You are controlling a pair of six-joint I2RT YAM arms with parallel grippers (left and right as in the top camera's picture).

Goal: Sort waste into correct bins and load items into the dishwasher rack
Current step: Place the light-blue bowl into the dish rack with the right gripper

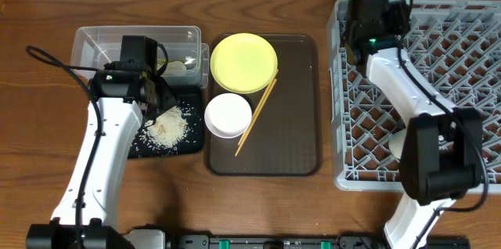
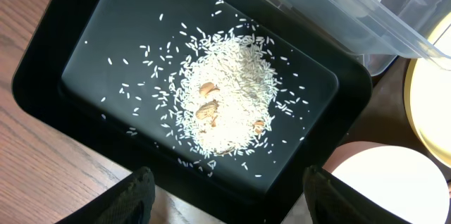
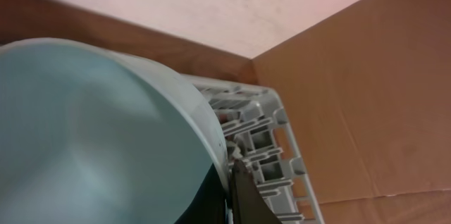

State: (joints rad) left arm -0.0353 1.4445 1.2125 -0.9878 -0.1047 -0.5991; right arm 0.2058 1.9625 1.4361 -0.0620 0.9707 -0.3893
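Observation:
The light blue bowl will next go toward the grey rack's far corner (image 1: 342, 16), which is to the left of my right gripper in the overhead view, and my right gripper will let go of it inside.
The rice (image 2: 225, 97) lies heaped in the black tray (image 2: 91, 34), with a few brown bits in it; the heap also shows in the overhead view (image 1: 167, 129). My left gripper (image 2: 236, 199) is open and empty above the tray's near edge. The clear tub (image 1: 94, 41) stands behind the tray with a crumpled pale wrapper (image 1: 177, 65) inside. My right gripper (image 3: 236, 192) is shut on the rim of the light blue bowl (image 3: 91, 132) at the far left corner of the grey rack (image 3: 264, 132). The yellow plate (image 1: 243, 62), white bowl (image 1: 228, 114) and chopsticks (image 1: 257, 116) lie on the brown tray (image 1: 293, 124).
The rack (image 1: 470, 84) fills the right side. A pale round thing (image 1: 398, 146) sits in it, partly hidden by my right arm. Brown cardboard (image 3: 366, 97) stands to the right of the rack. The white bowl's rim (image 2: 394, 182) is close to my left fingers.

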